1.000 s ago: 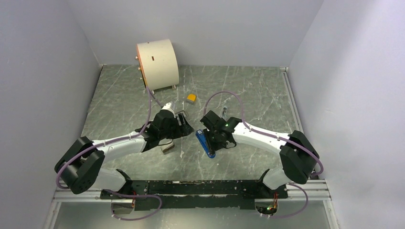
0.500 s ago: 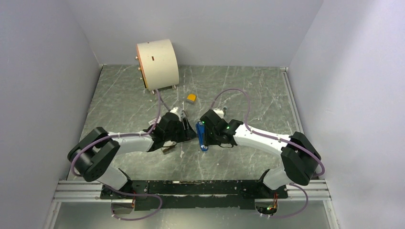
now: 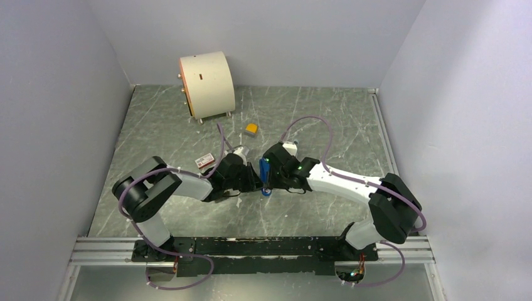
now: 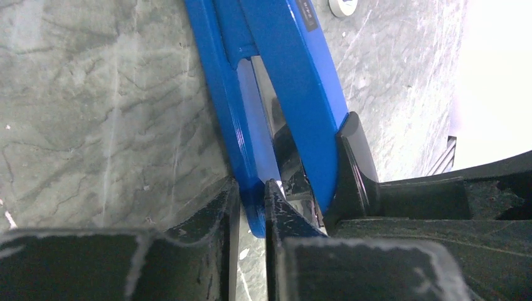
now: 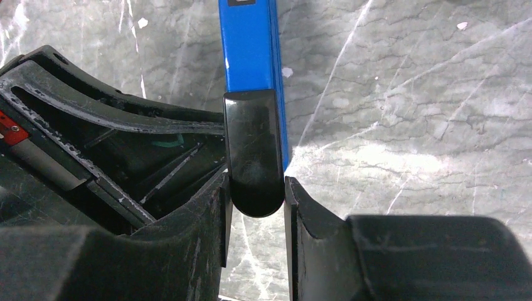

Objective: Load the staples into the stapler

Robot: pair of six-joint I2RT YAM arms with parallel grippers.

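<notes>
The robot's right gripper will swing the black end up and outward to open the stapler [image 3: 264,178] and then release it, since clear tabletop [image 3: 275,130] beside the yellow block lies outward of the gripper.
The blue stapler [image 3: 264,178] lies between my two grippers at mid-table. In the left wrist view the stapler [image 4: 295,81] is splayed into two long blue halves. My left gripper [image 4: 251,189] is shut on the tip of the thinner left half. My right gripper [image 5: 254,186] is shut on the stapler's rounded black end [image 5: 253,150], and the blue body [image 5: 250,47] runs away from it. From above, the left gripper [image 3: 251,178] and right gripper [image 3: 271,177] face each other across the stapler. The staples are out of view.
A small red-and-white box [image 3: 205,162] lies just left of the left arm's wrist. A yellow block [image 3: 251,129] sits behind the grippers. A big cream drum [image 3: 207,83] stands at the back left. Grey walls close in the table.
My left arm swung right to the stapler and its jaws closed on one blue half. My right gripper carried the stapler a little left and back. The red-and-white box came into view.
</notes>
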